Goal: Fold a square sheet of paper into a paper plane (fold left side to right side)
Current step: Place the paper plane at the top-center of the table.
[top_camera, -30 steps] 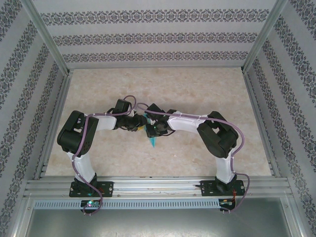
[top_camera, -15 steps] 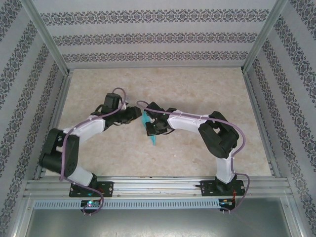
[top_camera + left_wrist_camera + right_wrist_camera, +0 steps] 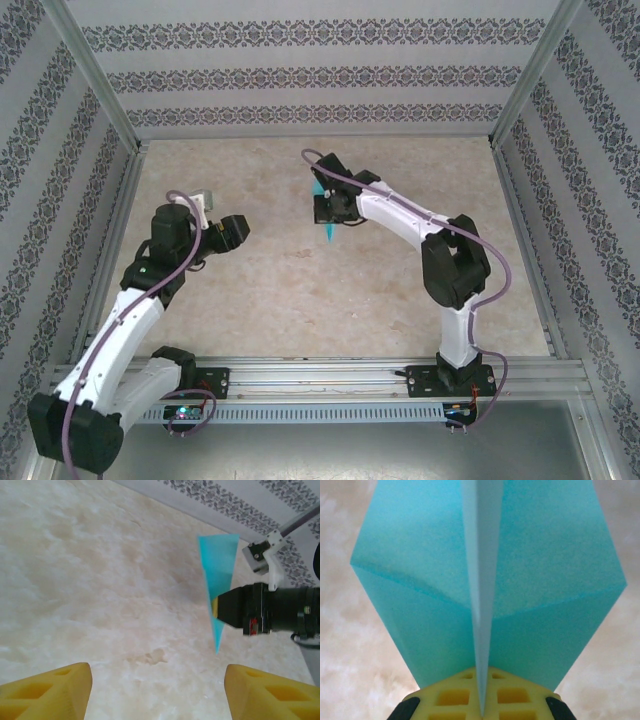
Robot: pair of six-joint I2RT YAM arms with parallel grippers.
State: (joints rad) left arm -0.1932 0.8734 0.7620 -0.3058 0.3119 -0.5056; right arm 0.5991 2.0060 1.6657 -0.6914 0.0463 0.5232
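Note:
My right gripper brings the pinched plane down to the table beneath it next and releases the crease, since the plane still hangs above the table.
The square sheet of paper now has the form of a light turquoise paper plane point(image 3: 328, 231), a slim pointed dart. It hangs above the middle of the table with its point toward the near edge. My right gripper point(image 3: 323, 208) is shut on it. In the right wrist view the yellow pads point(image 3: 455, 700) pinch the plane's centre crease, and the wings point(image 3: 420, 580) spread to both sides. My left gripper point(image 3: 238, 228) is drawn back to the left, well apart from the plane. Its yellow fingers point(image 3: 50, 690) stand wide open on nothing, and beyond them hangs the plane point(image 3: 218, 565).
The beige marbled tabletop point(image 3: 400, 300) lies bare under both arms. Patterned walls and metal frame posts point(image 3: 100, 80) close in the back and sides. A metal rail point(image 3: 330, 375) carries the arm bases at the near edge.
My left gripper let go of the plane, opened, and pulled back to the left. My right arm stretched toward the back of the table, carrying the plane with it.

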